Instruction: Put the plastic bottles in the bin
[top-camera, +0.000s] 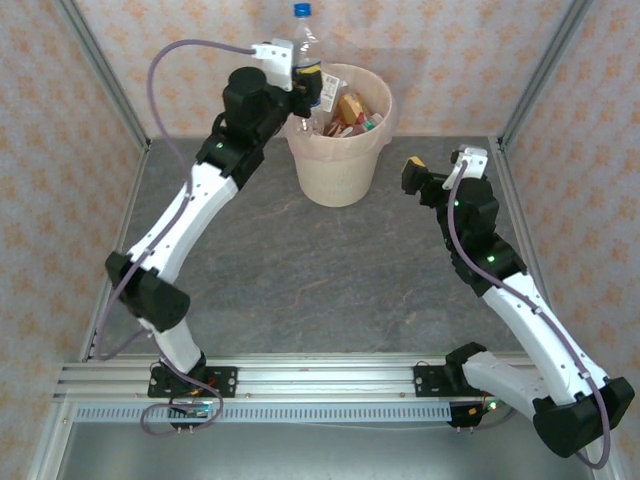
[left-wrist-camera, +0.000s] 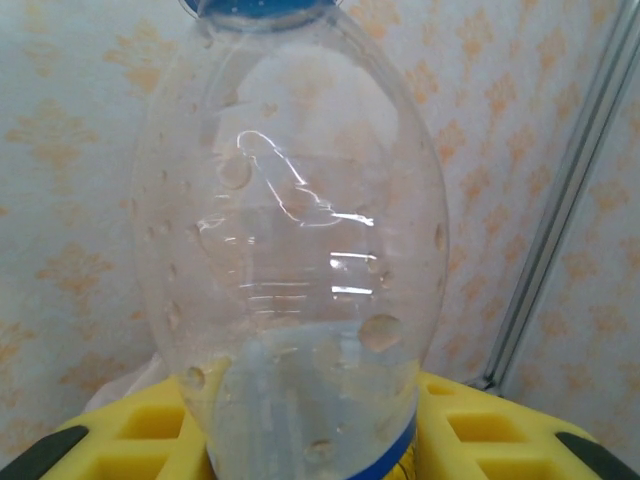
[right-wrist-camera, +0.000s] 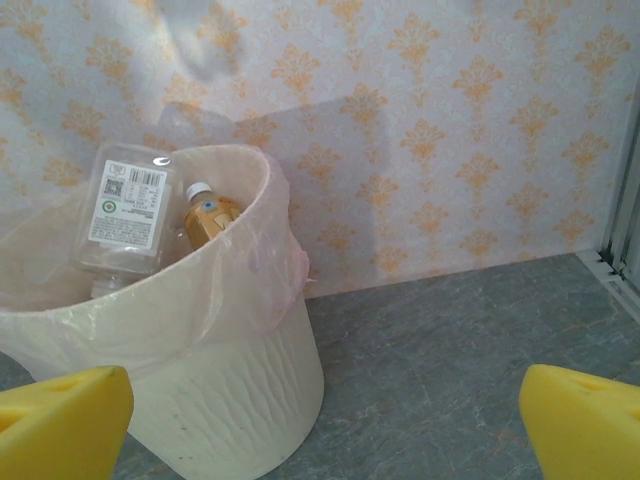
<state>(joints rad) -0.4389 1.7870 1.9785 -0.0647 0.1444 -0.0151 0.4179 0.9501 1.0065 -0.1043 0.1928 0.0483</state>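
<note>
My left gripper is over the bin's rim; next it should move outward and down, over the bin's open middle, and release the bottle.
My left gripper (top-camera: 308, 88) is shut on the lower body of a clear plastic bottle (top-camera: 305, 40) with a blue cap. It holds the bottle upright above the left rim of the cream bin (top-camera: 336, 172). In the left wrist view the bottle (left-wrist-camera: 290, 250) stands between the yellow fingers (left-wrist-camera: 110, 435). Several bottles (top-camera: 350, 108) lie inside the pink-lined bin. The right wrist view shows a clear bottle with a white label (right-wrist-camera: 125, 215) and an amber one (right-wrist-camera: 210, 218) inside the bin (right-wrist-camera: 210, 350). My right gripper (top-camera: 414, 176) stands open to the right of the bin, with nothing between its fingertips (right-wrist-camera: 60, 420).
The bin stands at the back of the grey table (top-camera: 300, 260), close to the patterned back wall (top-camera: 430, 60). Metal frame posts (top-camera: 545, 70) rise at the table's back corners. An aluminium rail (top-camera: 320, 380) carries both arm bases along the near edge.
</note>
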